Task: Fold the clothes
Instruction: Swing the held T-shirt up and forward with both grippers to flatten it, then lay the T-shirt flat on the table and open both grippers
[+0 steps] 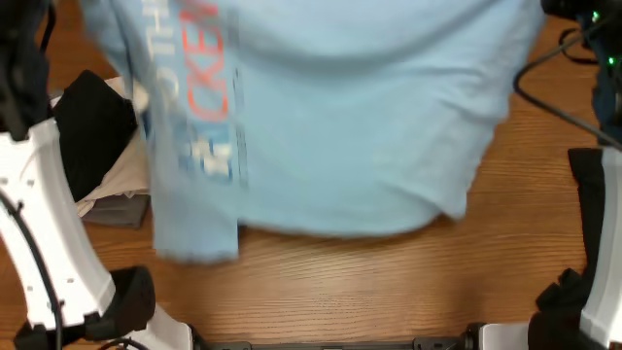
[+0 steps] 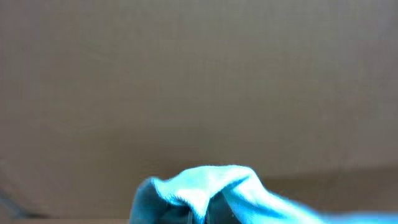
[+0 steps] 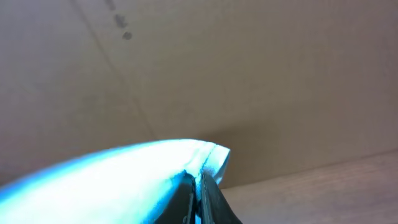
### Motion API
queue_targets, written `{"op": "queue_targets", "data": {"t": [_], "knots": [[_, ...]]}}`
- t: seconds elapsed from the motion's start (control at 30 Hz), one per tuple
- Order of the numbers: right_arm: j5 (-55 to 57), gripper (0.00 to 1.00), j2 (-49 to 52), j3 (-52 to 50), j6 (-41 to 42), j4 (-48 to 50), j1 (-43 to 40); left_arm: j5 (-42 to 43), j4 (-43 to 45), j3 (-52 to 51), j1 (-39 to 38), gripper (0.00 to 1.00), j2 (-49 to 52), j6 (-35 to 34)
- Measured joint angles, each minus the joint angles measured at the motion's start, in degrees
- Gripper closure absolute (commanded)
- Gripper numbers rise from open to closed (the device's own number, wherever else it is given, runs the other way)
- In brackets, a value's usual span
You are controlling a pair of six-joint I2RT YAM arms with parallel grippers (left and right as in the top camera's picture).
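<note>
The shirt (image 2: pixel 211 183) still hangs spread in the air, so my right gripper will next go down and back, then release the seamed edge on the bare tabletop.
The sky-blue T-shirt (image 1: pixel 340 117) with white and red-orange lettering hangs spread out, lifted above the table and filling the top of the overhead view. Both grippers are out of the overhead view, hidden above or behind the shirt. In the left wrist view my left gripper (image 2: pixel 198 214) is shut on a bunched edge of the blue shirt (image 2: pixel 211 183). In the right wrist view my right gripper (image 3: pixel 198 186) is shut on a seamed edge of the shirt (image 3: pixel 124 168). A black garment (image 1: pixel 92 122) and a pale one (image 1: pixel 112 190) lie at the left.
The wooden table (image 1: pixel 389 282) shows below the shirt's hem. White arm links (image 1: pixel 53 224) stand at the left, a black and white arm (image 1: pixel 598 243) at the right, with cables (image 1: pixel 544 87) at the top right. A plain brown wall (image 2: pixel 199 74) fills both wrist views.
</note>
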Motion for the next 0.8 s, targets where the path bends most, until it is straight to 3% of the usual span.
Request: {"op": "queue_targets", "data": {"t": [0.17, 0.33, 0.57, 0.7, 0.8], "knots": [[-1.53, 0.96, -1.62, 1.05, 0.00, 0.07, -6.43, 1.31, 0.28, 2.36, 0.00, 0.96, -1.53, -2.32], [-6.21, 0.96, -4.72, 2.58, -1.57, -3.52, -12.31, 1.88, -5.11, 4.52, 0.00, 0.96, -6.84, -1.09], [-12.59, 0.96, -2.95, 3.43, -7.80, -17.99, -12.48, 2.05, -28.59, 6.54, 0.00, 0.96, -7.15, 2.82], [-13.57, 0.96, 1.07, 0.66, -10.69, -27.93, -12.48, 1.99, -44.37, 6.38, 0.00, 0.96, 0.37, 5.62], [-13.73, 0.96, 4.83, -4.90, -12.61, -32.06, -12.46, 2.01, -49.42, 4.31, -0.13, 0.95, 6.91, 7.48]]}}
